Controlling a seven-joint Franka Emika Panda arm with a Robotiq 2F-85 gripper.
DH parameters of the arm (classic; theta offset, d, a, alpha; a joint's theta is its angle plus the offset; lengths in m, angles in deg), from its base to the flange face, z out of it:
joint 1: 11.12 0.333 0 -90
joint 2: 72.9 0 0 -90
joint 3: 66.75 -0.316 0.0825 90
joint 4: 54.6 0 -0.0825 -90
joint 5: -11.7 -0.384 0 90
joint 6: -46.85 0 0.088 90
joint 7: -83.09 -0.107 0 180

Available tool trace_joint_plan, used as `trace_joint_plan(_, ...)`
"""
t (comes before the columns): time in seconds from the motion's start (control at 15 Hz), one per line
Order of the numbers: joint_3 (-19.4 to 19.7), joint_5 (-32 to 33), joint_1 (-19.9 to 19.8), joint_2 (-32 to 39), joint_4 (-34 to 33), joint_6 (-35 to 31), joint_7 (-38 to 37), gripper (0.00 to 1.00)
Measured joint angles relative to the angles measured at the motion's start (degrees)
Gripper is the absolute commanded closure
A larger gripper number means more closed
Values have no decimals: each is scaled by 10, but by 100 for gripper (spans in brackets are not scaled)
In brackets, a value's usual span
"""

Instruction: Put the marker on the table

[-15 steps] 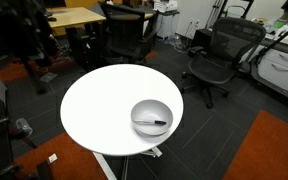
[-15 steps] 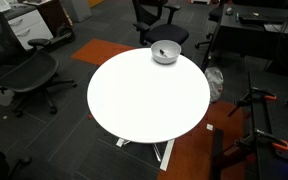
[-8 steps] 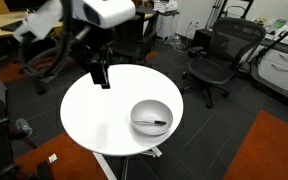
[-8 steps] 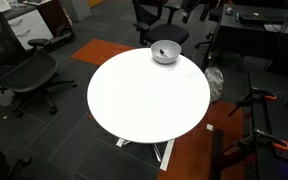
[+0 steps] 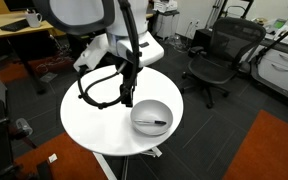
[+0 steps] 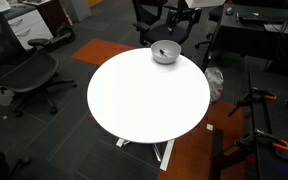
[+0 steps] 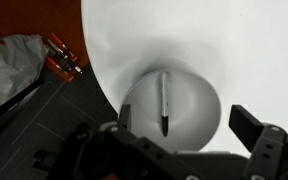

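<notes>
The marker lies below my open gripper, lengthwise between its fingers. My gripper next needs to go down into the grey bowl and close around the marker's dark end point(image 5: 161, 123) point(image 7: 165, 125).
The black marker point(image 5: 156, 123) lies inside the grey bowl point(image 5: 151, 117), which stands near the edge of the round white table point(image 5: 94, 115). In the wrist view the marker point(image 7: 164, 100) lies lengthwise in the bowl point(image 7: 199, 100), between my two fingers and below them. My gripper point(image 7: 187, 122) is open and empty, hovering above the bowl. In an exterior view the gripper point(image 5: 127, 98) hangs just beside the bowl's rim. In an exterior view the bowl point(image 6: 165, 52) sits at the table's point(image 6: 149, 100) far edge with the arm point(image 6: 184, 15) behind it.
Black office chairs point(image 5: 216, 60) point(image 6: 24, 75) ring the table. A light-wood desk point(image 5: 19, 24) stands at the back. Red-handled tools point(image 7: 62, 55) and a grey bag point(image 7: 9, 65) lie on the dark floor beside the table edge.
The arm came into view, then moved down and sideways to over the bowl. Bowl and marker have not moved.
</notes>
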Motion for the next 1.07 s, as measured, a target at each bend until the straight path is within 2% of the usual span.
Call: trace_joint_plan(1.07,-9,-1,-26,222,-183,-4,1,0)
